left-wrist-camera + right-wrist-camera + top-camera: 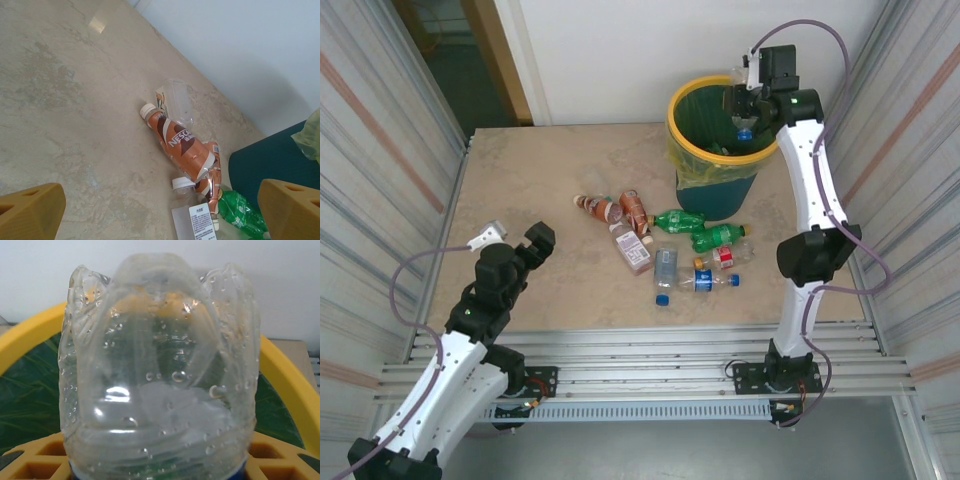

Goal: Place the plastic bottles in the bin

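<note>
Next I will lower and tip my right gripper into the bin's opening (31, 392) below it and release the clear bottle, as the bin's yellow rim (30, 335) surrounds that opening.
My right gripper (745, 112) hangs over the mouth of the bin (720, 195), shut on a clear plastic bottle (160, 365) with droplets inside; the bin's yellow rim (30, 335) curves behind it. Several plastic bottles lie on the table left of and in front of the bin: two brown ones (605, 208), two green ones (682, 220), a clear one with a pale label (632, 247) and one with a blue label (705, 280). My left gripper (542, 238) is open near the table's left front, apart from the pile. Ahead of it lie a brown Nescafe bottle (182, 147) and a white-capped clear bottle (192, 210).
Corrugated metal walls close in the table on the left and right. A white wall stands behind the bin. The teal bin wall (270, 160) rises just right of the bottle pile. Bare tabletop (520, 180) stretches along the left side.
</note>
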